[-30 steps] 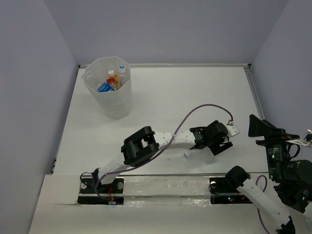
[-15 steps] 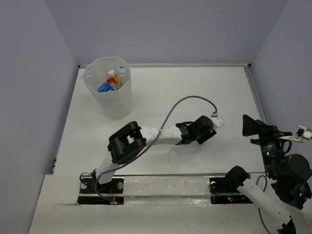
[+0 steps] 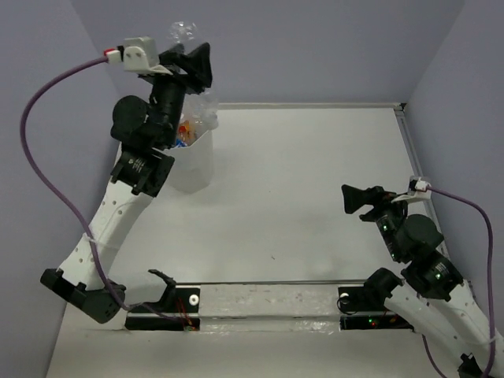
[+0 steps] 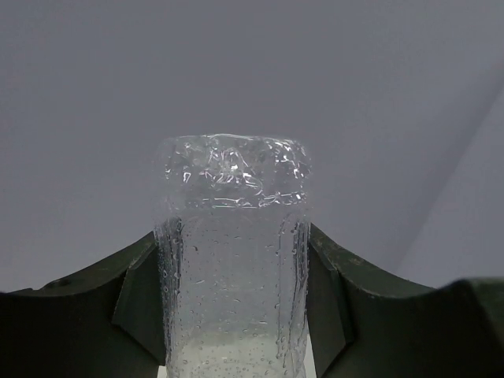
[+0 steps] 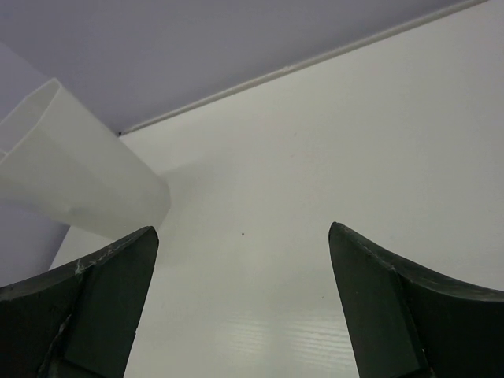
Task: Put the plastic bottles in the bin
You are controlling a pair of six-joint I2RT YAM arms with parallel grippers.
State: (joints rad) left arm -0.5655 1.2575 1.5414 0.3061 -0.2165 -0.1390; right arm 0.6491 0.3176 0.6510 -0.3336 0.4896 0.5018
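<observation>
The clear plastic bottle [image 3: 182, 32] goes down toward the bin's opening [image 3: 190, 128] below for release there next, since my left gripper still holds the bottle high.
My left gripper [image 3: 195, 66] is raised high above the bin [image 3: 197, 161], shut on a clear plastic bottle [image 3: 182, 32]. In the left wrist view the bottle [image 4: 234, 236], wet inside, stands pinched between both fingers [image 4: 138, 307] against the grey wall. The bin is a white faceted tub at the back left, largely hidden behind the left arm; orange and red bottles [image 3: 186, 130] show inside it. My right gripper [image 3: 354, 201] hovers open over the table's right side, with nothing between its fingers. In the right wrist view the bin [image 5: 71, 173] is at the upper left, far from my right gripper [image 5: 244, 268].
The white table [image 3: 299, 181] is walled by grey panels on three sides, with a raised strip along its back and right edges. The left arm's purple cable [image 3: 35, 118] loops wide on the left. Both arm bases sit at the near edge.
The left gripper shut on the clear bottle at mid-table, then the arm swung up and back-left to above the bin. The right arm moved left, further over the table.
</observation>
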